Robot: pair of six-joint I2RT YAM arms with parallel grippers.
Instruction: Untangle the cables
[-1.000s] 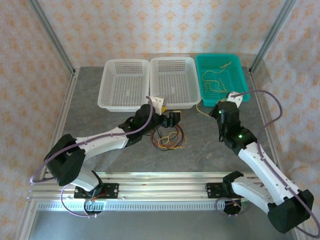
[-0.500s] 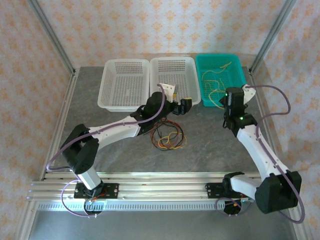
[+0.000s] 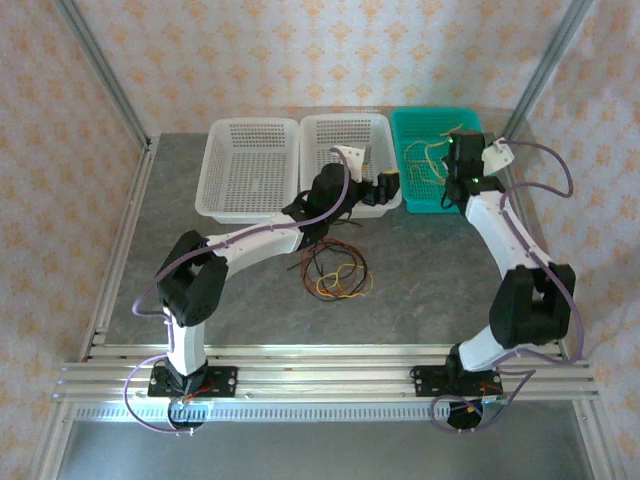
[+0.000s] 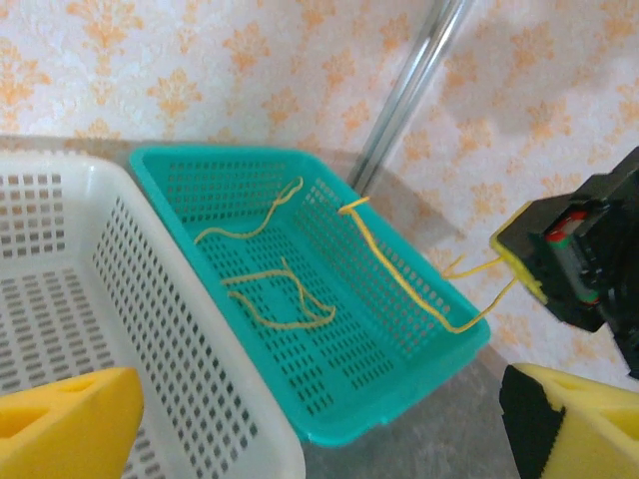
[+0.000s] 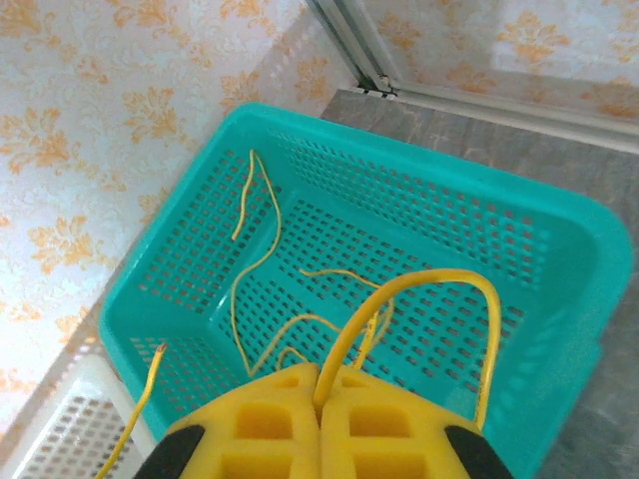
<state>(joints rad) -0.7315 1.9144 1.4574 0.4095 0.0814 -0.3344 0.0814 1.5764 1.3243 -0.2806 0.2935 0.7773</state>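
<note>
Next, the right gripper lowers the held yellow cable toward the teal basket's bottom below it and releases the cable where other yellow cable pieces already lie.
A tangle of red, black and yellow cables (image 3: 336, 270) lies on the grey table in front of the baskets. My right gripper (image 3: 461, 165) hangs over the teal basket (image 3: 432, 112), shut on a yellow cable (image 5: 439, 279) that arches up from between its pads (image 5: 270, 419). In the left wrist view that cable (image 4: 399, 267) hangs across the basket's right rim from the right gripper (image 4: 574, 254). More yellow cable pieces (image 4: 275, 294) lie inside the basket. My left gripper (image 3: 385, 190) is open and holds nothing, hovering between the middle white basket and the teal one (image 4: 399, 399), well above the tangle.
Two white baskets (image 3: 250, 165) (image 3: 345, 150) stand left of the teal one at the table's back. Metal frame posts (image 3: 545, 65) rise at the rear corners. Both arms reach toward the back right, their grippers close together.
The left gripper has lifted off the tangle and swung back right to the baskets. The right gripper has carried the yellow cable from the table in front up over the teal basket.
</note>
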